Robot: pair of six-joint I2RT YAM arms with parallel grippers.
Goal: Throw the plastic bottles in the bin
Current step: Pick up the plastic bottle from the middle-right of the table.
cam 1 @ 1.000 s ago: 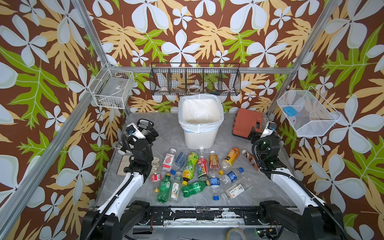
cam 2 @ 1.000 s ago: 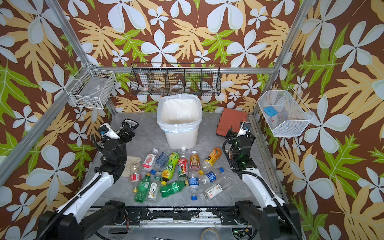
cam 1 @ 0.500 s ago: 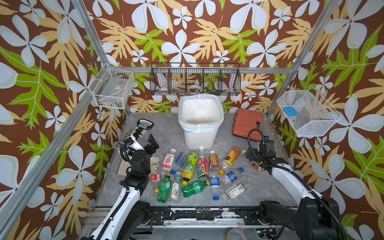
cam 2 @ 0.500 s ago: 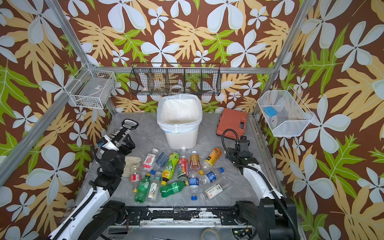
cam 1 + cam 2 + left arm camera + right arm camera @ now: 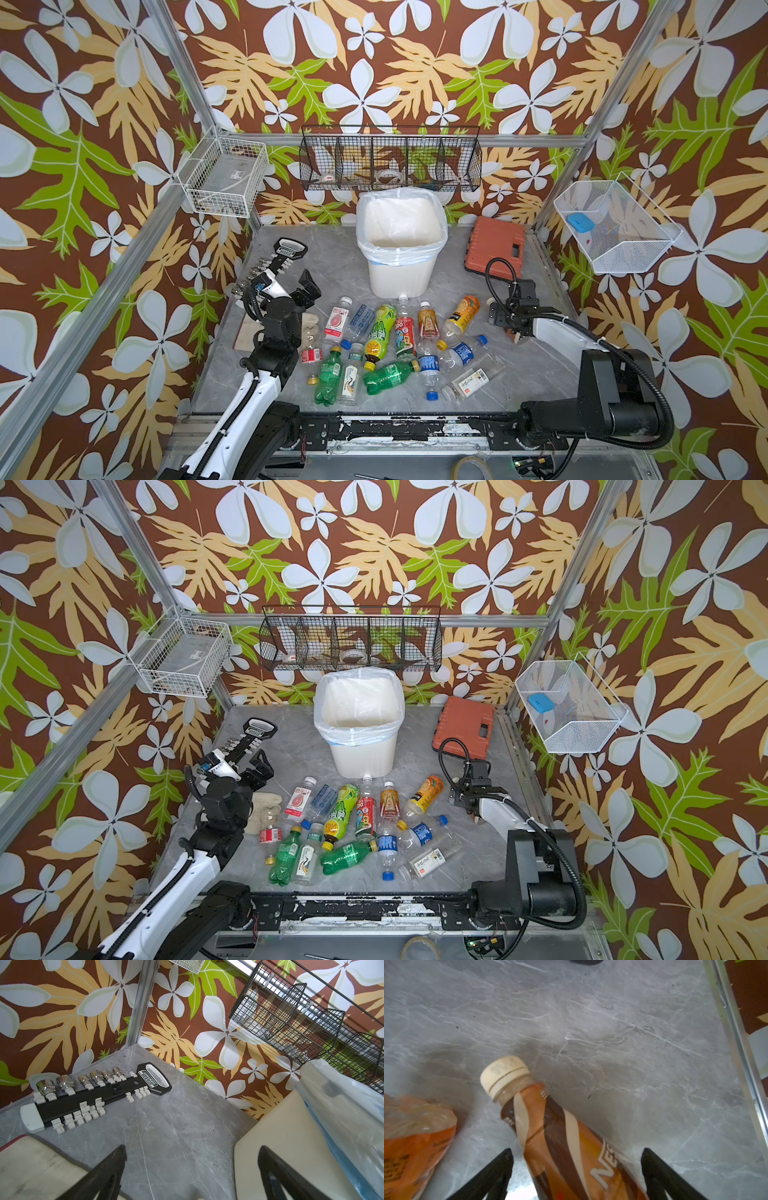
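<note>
The bottle's brown-and-cream labelled body [image 5: 572, 1160] is already between my right gripper's open fingers, so they will sink slightly and close across it next.
Several plastic bottles [image 5: 386, 340] [image 5: 349, 816] lie in a heap on the grey table in front of the white bag-lined bin [image 5: 401, 259] [image 5: 359, 733]. My right gripper [image 5: 505, 320] [image 5: 469, 798] [image 5: 576, 1152] is low at the heap's right edge. It is open, its jaws astride a brown-and-cream labelled bottle [image 5: 560, 1136] with a cream cap, with gaps on both sides. An orange bottle [image 5: 411, 1138] [image 5: 463, 313] lies beside it. My left gripper [image 5: 305, 286] [image 5: 257, 766] [image 5: 192, 1149] is raised left of the heap, open and empty, with the bin's wall [image 5: 280, 1136] by one finger.
An orange-red tool case [image 5: 496, 245] lies at the back right. A black socket rail [image 5: 282, 257] [image 5: 93, 1093] and a beige cloth [image 5: 309, 322] [image 5: 31, 1167] sit near the left arm. Wire baskets [image 5: 390, 158] hang on the walls. A yellow-capped bottle lies by the green bottles.
My right arm came down from beside the tool case to the table and now straddles the brown bottle. My left arm drew its gripper slightly toward the front, then stayed nearly still.
</note>
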